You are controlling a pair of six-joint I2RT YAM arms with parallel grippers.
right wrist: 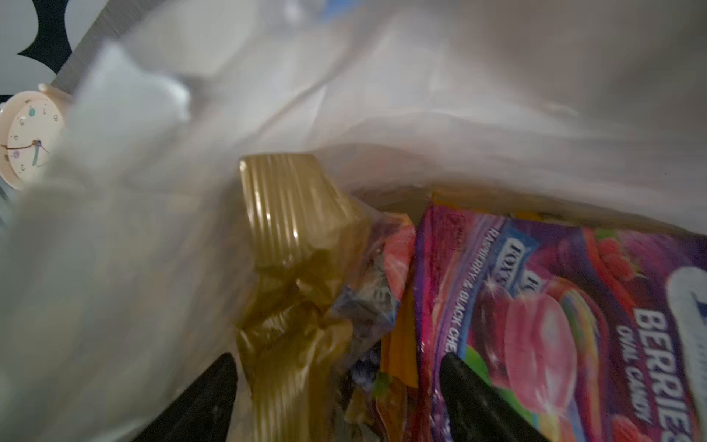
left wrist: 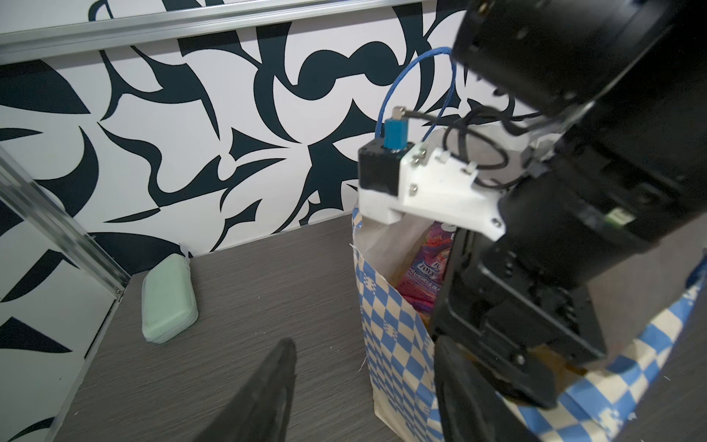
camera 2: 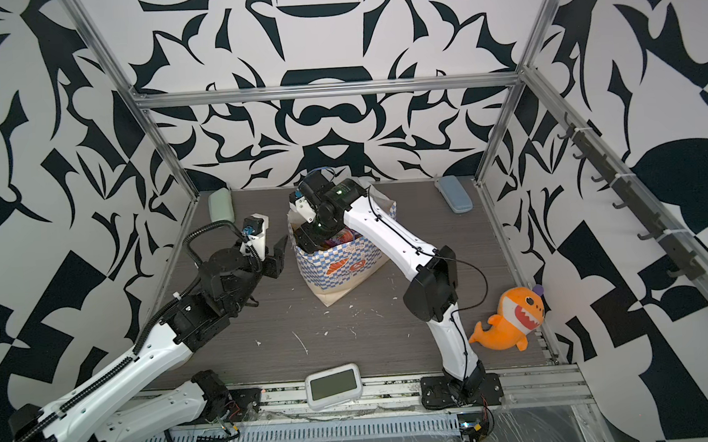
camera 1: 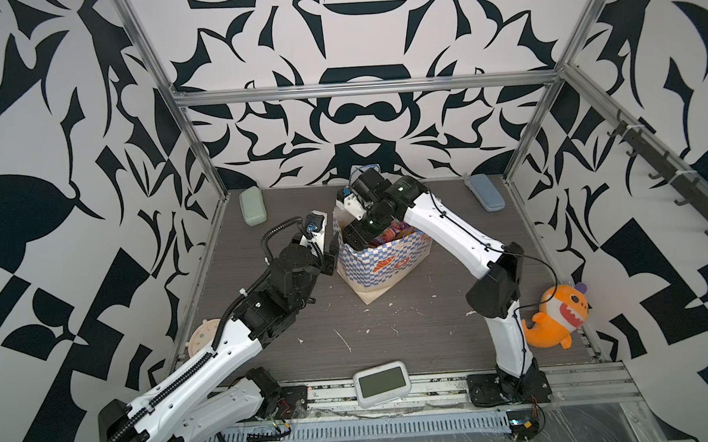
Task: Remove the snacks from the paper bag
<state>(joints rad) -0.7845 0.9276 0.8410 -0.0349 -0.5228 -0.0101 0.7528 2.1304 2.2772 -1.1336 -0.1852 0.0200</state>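
The yellow-gold packet's crumpled top (right wrist: 296,320) lies between the fingers of the robot's right gripper, so that gripper should go down onto it next, into the bag and toward the bag's side by the left gripper.
The paper bag (camera 1: 388,270) (camera 2: 338,272) stands upright in the middle of the table, tan with a blue-white checkered band. Snacks (camera 1: 394,231) (camera 2: 342,238) show in its mouth. My right gripper (right wrist: 338,356) reaches down inside the bag and is open. A crumpled yellow-gold packet (right wrist: 290,237) and coloured packets lie between its fingers. One fingertip (right wrist: 459,367) rests against the purple FOX'S packet (right wrist: 554,306) (left wrist: 424,268). In both top views its fingers are hidden in the bag. My left gripper (left wrist: 363,344) (camera 2: 279,255) is open beside the bag's left wall (left wrist: 394,344), holding nothing.
A green case (camera 1: 253,206) (left wrist: 168,302) lies at the back left and a blue case (camera 1: 486,192) at the back right. An orange plush shark (camera 1: 557,315) sits at the right edge. A white screen device (camera 1: 381,382) lies in front, a round clock (camera 1: 202,336) at the left.
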